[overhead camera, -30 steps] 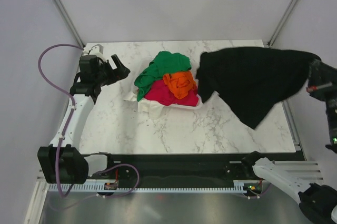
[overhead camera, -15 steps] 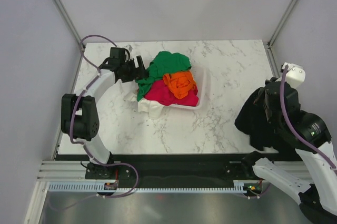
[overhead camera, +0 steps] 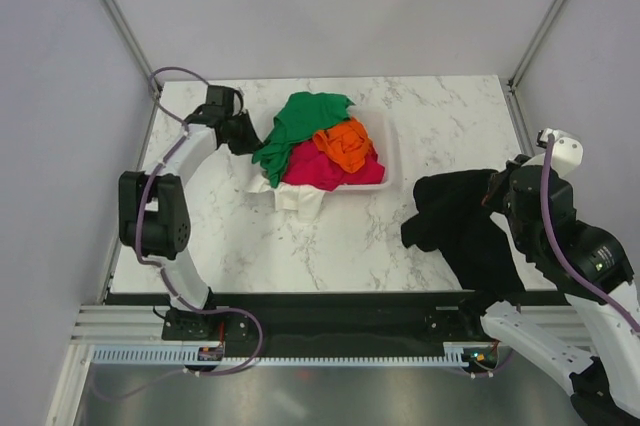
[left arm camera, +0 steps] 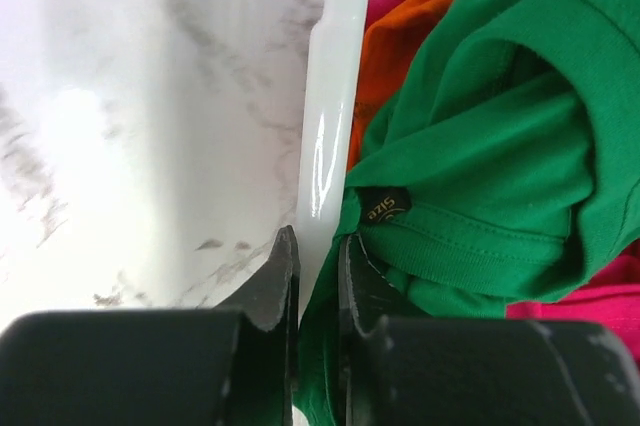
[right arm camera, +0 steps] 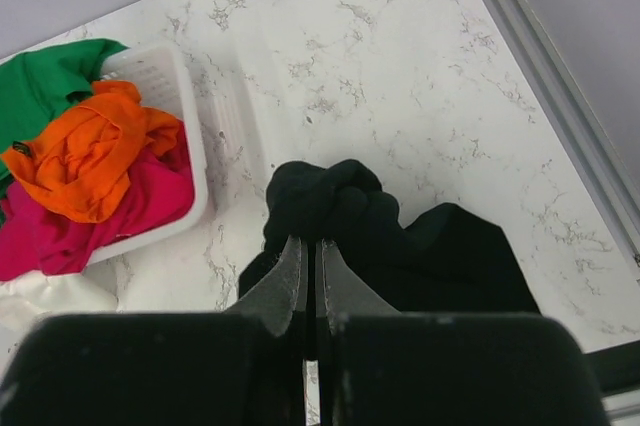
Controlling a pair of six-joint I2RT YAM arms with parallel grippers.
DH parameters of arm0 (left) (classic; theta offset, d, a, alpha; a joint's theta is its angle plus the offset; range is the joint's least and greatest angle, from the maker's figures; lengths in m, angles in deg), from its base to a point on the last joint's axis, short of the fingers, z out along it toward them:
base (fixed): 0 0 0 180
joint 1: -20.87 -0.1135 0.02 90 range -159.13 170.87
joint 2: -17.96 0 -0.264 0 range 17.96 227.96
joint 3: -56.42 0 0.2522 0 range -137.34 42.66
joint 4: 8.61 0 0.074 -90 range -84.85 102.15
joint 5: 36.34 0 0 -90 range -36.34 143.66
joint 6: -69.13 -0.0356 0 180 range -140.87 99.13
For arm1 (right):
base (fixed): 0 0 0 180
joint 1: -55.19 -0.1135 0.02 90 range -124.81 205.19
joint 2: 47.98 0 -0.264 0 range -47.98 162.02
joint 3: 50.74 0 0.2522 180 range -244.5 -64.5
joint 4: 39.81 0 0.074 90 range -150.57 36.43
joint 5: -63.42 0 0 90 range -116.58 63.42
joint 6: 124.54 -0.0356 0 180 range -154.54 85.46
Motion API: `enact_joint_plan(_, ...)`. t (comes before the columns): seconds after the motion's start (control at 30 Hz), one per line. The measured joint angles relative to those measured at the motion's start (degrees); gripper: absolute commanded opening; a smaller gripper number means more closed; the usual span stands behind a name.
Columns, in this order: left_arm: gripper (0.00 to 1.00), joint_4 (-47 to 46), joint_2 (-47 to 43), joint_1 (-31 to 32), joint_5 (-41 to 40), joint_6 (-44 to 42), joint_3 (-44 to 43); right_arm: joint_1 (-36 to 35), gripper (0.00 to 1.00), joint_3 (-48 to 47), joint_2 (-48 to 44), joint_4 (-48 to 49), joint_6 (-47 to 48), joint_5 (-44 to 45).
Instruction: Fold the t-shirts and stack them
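Next, my left gripper should pull the basket [overhead camera: 392, 151] to the table's side edge and release it, since that edge is to the gripper's left in the top view.
A white slotted basket [overhead camera: 392, 151] at mid table holds the green t-shirt [overhead camera: 300, 126], the orange one [overhead camera: 343, 144] and the pink-red one [overhead camera: 325, 168]. My left gripper [left arm camera: 315, 256] is at the basket's left rim [left arm camera: 325, 126], its jaws narrowed on the rim and on the green t-shirt [left arm camera: 500, 146] draped over it. The black t-shirt [overhead camera: 465, 231] hangs bunched at front right, partly resting on the marble. My right gripper [right arm camera: 312, 246] is shut on a gathered knot of the black t-shirt [right arm camera: 440, 256].
A white cloth [overhead camera: 300, 201] spills out under the basket's near left corner. The table's right edge and metal frame rail [right arm camera: 560, 76] run close to the black shirt. Grey walls surround the marble table [overhead camera: 440, 116].
The left gripper reached the basket's left rim and closed there; the basket shifted slightly right. The right arm brought the black shirt from spread wide at back right down to front right, bunched.
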Motion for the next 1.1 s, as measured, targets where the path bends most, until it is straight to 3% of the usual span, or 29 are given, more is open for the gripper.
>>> enact_joint_plan(0.17, 0.02, 1.22, -7.69, -12.74, 1.25, 5.95, 8.61, 0.0, 0.01, 1.49, 0.57, 0.76, -0.11, -0.9)
enact_joint_plan(0.3, 0.02, -0.17, -15.04, -30.91, 3.54, 11.47, 17.66, 0.0, 0.0, 2.89, 0.55, 1.44, -0.17, -1.79)
enact_joint_plan(0.4, 0.02, -1.2, -17.99, -39.8, 1.97, 16.9, 20.98, -0.02, 0.0, 4.04, 0.55, 2.12, -0.17, -2.45)
enact_joint_plan(0.7, 0.02, -3.5, -18.27, -41.53, -0.59, 34.82, 21.64, -0.02, 0.0, 5.68, 0.63, 3.74, -0.2, -5.64)
enact_joint_plan(0.97, 0.02, -13.53, -8.76, -40.57, 3.1, 43.3, 16.72, -0.02, 0.0, 8.07, 1.42, 4.87, -0.22, -8.79)
enact_joint_plan(1.0, 0.07, -15.3, -8.48, -40.52, 3.58, 44.61, 17.25, -0.02, 0.0, 8.41, 1.68, 5.16, -0.2, -9.22)
enact_joint_plan(1.03, 0.19, -17.07, -8.48, -40.52, 4.0, 45.68, 18.1, -0.02, 0.0, 8.57, 2.03, 5.33, -0.2, -9.68)
enact_joint_plan(1.07, 0.34, -18.88, -8.48, -40.52, 4.57, 46.73, 19.06, -0.02, 0.0, 8.57, 2.62, 5.62, -0.17, -10.29)
enact_joint_plan(1.1, 0.58, -20.39, -8.37, -40.52, 5.14, 47.84, 19.78, 0.0, 0.0, 8.57, 3.37, 6.21, -0.11, -10.99)
